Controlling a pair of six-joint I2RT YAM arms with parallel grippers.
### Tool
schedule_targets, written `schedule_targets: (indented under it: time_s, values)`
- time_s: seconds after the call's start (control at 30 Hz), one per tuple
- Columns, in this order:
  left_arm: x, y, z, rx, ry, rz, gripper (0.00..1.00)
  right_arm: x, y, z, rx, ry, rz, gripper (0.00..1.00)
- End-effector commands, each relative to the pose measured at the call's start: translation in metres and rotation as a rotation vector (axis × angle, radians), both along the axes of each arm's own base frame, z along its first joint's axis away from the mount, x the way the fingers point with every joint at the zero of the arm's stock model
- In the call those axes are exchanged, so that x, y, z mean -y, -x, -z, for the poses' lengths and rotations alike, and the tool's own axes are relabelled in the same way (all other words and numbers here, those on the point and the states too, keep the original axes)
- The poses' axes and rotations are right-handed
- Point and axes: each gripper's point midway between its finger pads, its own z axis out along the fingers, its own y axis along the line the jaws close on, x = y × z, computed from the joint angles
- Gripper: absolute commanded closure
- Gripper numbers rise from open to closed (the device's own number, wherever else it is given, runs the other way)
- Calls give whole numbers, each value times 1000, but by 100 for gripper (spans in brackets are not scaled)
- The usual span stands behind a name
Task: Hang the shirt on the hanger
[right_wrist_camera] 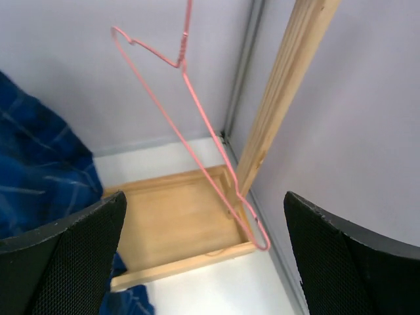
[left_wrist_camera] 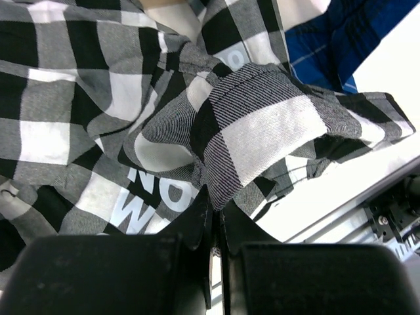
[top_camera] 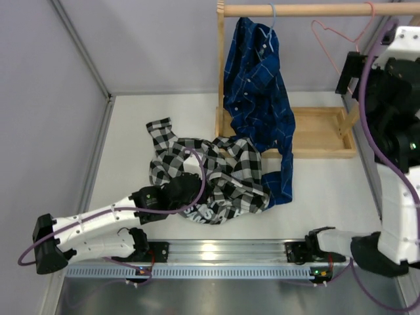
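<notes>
The near end of the pink hanger hangs free beyond my open fingers, so my right gripper needs to go down next and come onto the wires at that end.
The black-and-white checked shirt [top_camera: 210,174] lies crumpled on the table in front of the rack, white lettering showing at its near edge. My left gripper [top_camera: 189,187] is shut on a fold of the shirt [left_wrist_camera: 256,131]; the fabric is pinched between its fingers [left_wrist_camera: 200,220]. The pink wire hanger [top_camera: 333,41] hangs from the wooden rod at the upper right. In the right wrist view the hanger [right_wrist_camera: 197,118] hangs between and beyond my open right gripper [right_wrist_camera: 207,256], which is raised near the rack's right end [top_camera: 357,72] and holds nothing.
A blue plaid shirt [top_camera: 257,92] on a light blue hanger hangs from the wooden rod [top_camera: 308,9], trailing onto the table. The wooden rack base [top_camera: 315,131] and right post [right_wrist_camera: 282,98] stand by the right wall. A metal rail [top_camera: 216,252] runs along the near edge.
</notes>
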Motion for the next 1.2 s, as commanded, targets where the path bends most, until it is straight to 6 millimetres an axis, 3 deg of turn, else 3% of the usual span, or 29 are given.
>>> schedule_targets:
  time_s: [0.0, 0.07, 0.1, 0.13, 0.23, 0.3, 0.33, 0.37, 0.43, 0.63, 0.8, 1.17]
  values:
    - [7, 7, -1, -22, 50, 35, 100, 24, -50, 39, -173, 21, 75, 1]
    - [8, 11, 3, -38, 46, 56, 100, 37, -70, 39, -168, 29, 96, 1]
    - [7, 12, 6, -40, 40, 57, 100, 38, -79, 30, -123, 41, 82, 1]
    - [5, 12, 6, -37, 41, 56, 100, 31, -90, 45, -153, 86, 2, 1]
    - [4, 13, 4, -29, 46, 63, 100, 32, -106, 56, -126, 59, -73, 1]
    - [5, 15, 2, -25, 46, 82, 100, 45, -111, 64, -142, 14, -99, 6]
    - [5, 15, 0, -26, 45, 87, 100, 35, -116, 73, -165, -20, -173, 9]
    - [6, 16, -1, -26, 44, 91, 100, 40, -116, 77, -177, -35, -184, 12]
    - [4, 16, -1, -24, 31, 98, 100, 30, -118, 83, -190, -60, -252, 16]
    - [3, 17, -3, -13, 18, 117, 100, 16, -117, 93, -205, -128, -379, 42]
    - [2, 17, -3, -10, 20, 114, 100, 18, -119, 101, -221, -137, -372, 64]
    - [1, 17, -3, -8, 23, 109, 100, 19, -107, 109, -235, -120, -342, 77]
